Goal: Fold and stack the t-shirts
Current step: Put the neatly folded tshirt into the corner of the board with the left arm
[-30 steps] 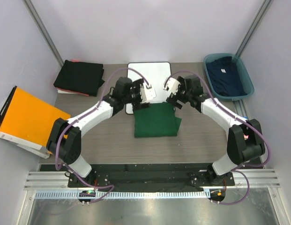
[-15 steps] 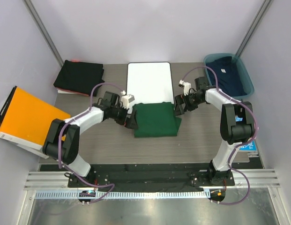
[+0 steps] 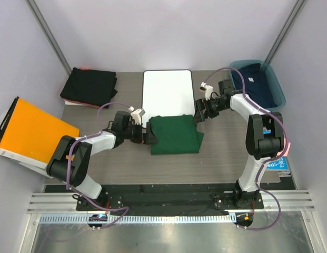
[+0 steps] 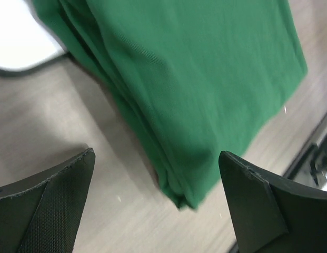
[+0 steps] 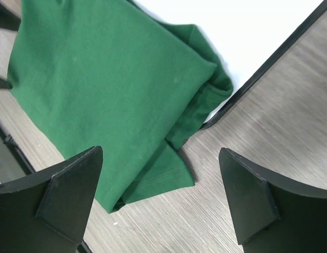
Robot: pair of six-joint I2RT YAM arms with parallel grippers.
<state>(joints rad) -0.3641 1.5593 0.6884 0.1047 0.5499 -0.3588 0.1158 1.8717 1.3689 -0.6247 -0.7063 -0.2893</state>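
The shirt's folded side edge lies between my spread fingers, so my left gripper should slide onto it toward the right in the top view and close.
The dark green t-shirt lies folded in a rectangle mid-table, its far edge overlapping the white board. My left gripper is low at the shirt's left edge, open; in the left wrist view the folded edge lies between the spread fingers. My right gripper is open at the shirt's far right corner, and the right wrist view shows the shirt and a loose sleeve hem under it. Black folded t-shirts sit at the back left. A navy t-shirt lies in the bin.
A teal bin stands at the back right. An orange folder leans off the table's left side. The white board's black rim runs close to the right gripper. A metal rail borders the near edge.
Both arms have drawn apart from over the shirt's far edge and come down at its sides, the left to the left edge, the right to the far right corner. The shirt stays put.
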